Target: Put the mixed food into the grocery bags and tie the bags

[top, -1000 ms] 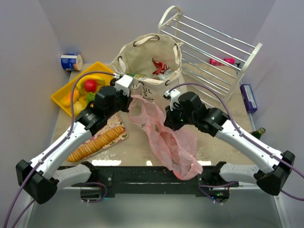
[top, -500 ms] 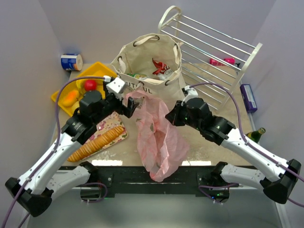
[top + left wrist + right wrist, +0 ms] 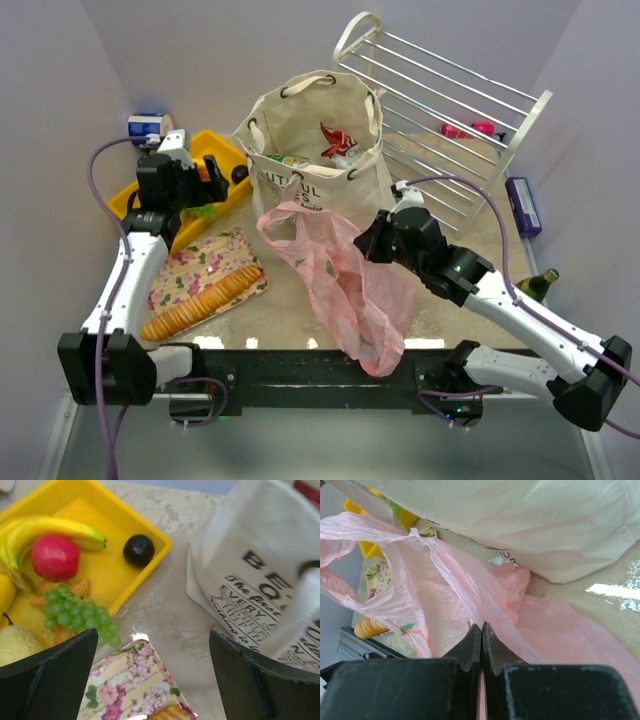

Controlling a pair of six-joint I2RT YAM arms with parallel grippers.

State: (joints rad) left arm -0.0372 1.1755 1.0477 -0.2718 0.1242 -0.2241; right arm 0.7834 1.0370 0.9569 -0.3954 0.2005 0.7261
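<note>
The left gripper moves down onto the near end of the green grapes (image 3: 208, 211) next, since that end lies by the yellow tray's rim, clear of the apple.
The cream tote (image 3: 315, 130) stands open at the back centre with a red packet (image 3: 338, 138) inside. The pink plastic bag (image 3: 340, 280) hangs in front of it. My right gripper (image 3: 372, 240) is shut on the bag's edge, and the film (image 3: 445, 580) runs into the closed right gripper (image 3: 481, 627). My left gripper (image 3: 212, 183) is open and empty above the yellow tray's near corner. In the left wrist view the left gripper (image 3: 152, 635) frames green grapes (image 3: 75, 615), a red apple (image 3: 55, 556), a banana (image 3: 50, 530) and the tote (image 3: 260, 580).
The yellow tray (image 3: 225, 150) also holds a dark plum (image 3: 138, 550) and a pear (image 3: 15, 642). A floral plate (image 3: 190, 270) with a loaf of bread (image 3: 200, 300) lies front left. A can (image 3: 145, 125) sits back left. A white wire rack (image 3: 450, 100), purple box (image 3: 523, 205) and bottle (image 3: 540, 283) are on the right.
My left gripper let go of the pink bag, opened, and swung left and back to the yellow tray. The bag's left side now hangs free. The right gripper keeps its hold.
</note>
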